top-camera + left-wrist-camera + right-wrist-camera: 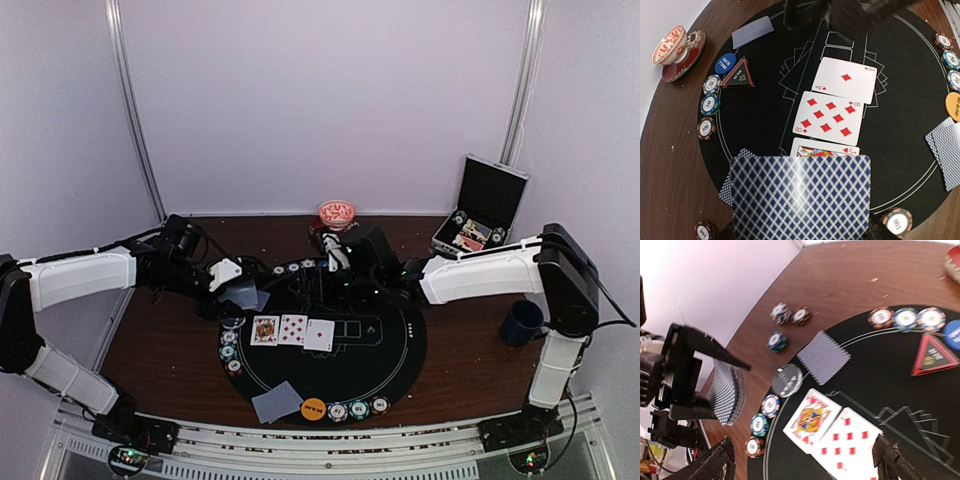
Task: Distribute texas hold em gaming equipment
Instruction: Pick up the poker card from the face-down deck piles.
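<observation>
The deck's loose edge juts from my left gripper, to the left of my right gripper in the top view, so I need to move that way onto one card.
My left gripper (238, 290) is shut on a deck of grey-blue-backed playing cards (800, 197), held over the left edge of the round black mat (400, 350); the deck hides its fingers. Face up on the mat lie the jack of hearts (825, 149), eight of diamonds (830, 117) and ace of diamonds (847, 80). My right gripper (805, 465) hangs open above the mat, farther back than the jack (811, 419) and to its right, with nothing between its fingers (710, 465). Face-down cards (277, 402), an orange disc (313, 408) and chips (359, 408) lie at the near rim. A clear disc (787, 380) and chips (760, 425) lie at the left rim.
A blue disc (725, 63), a red triangle marker (738, 75), chips (710, 104) and a face-down card (752, 31) sit at the far rim. A red-patterned bowl (337, 212) stands behind the mat. The open case (480, 205) is back right, a blue mug (522, 322) at the right.
</observation>
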Robot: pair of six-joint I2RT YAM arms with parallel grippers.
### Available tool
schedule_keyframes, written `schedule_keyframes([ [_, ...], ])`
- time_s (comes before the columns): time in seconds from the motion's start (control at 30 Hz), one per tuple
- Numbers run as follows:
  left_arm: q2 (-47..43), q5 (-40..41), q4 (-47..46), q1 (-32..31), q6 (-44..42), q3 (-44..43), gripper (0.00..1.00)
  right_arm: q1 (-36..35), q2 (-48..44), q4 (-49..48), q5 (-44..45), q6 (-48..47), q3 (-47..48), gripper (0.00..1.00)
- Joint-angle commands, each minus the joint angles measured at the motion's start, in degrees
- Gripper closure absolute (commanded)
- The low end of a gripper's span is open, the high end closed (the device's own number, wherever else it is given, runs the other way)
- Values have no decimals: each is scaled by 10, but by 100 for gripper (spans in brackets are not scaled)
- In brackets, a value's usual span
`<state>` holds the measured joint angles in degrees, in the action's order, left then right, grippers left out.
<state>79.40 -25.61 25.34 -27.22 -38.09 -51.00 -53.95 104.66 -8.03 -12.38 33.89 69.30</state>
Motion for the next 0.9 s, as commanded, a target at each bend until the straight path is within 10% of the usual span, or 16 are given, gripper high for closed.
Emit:
schedule_keyframes([
  [0.0, -11, -10, -18, 1, -3, 1, 38, -22, 49, -77, -60, 39, 46, 4],
  [0.87, -11, -15, -17, 1, -6, 2, 38, -24, 180, -8, -39, 69, 179, 43],
])
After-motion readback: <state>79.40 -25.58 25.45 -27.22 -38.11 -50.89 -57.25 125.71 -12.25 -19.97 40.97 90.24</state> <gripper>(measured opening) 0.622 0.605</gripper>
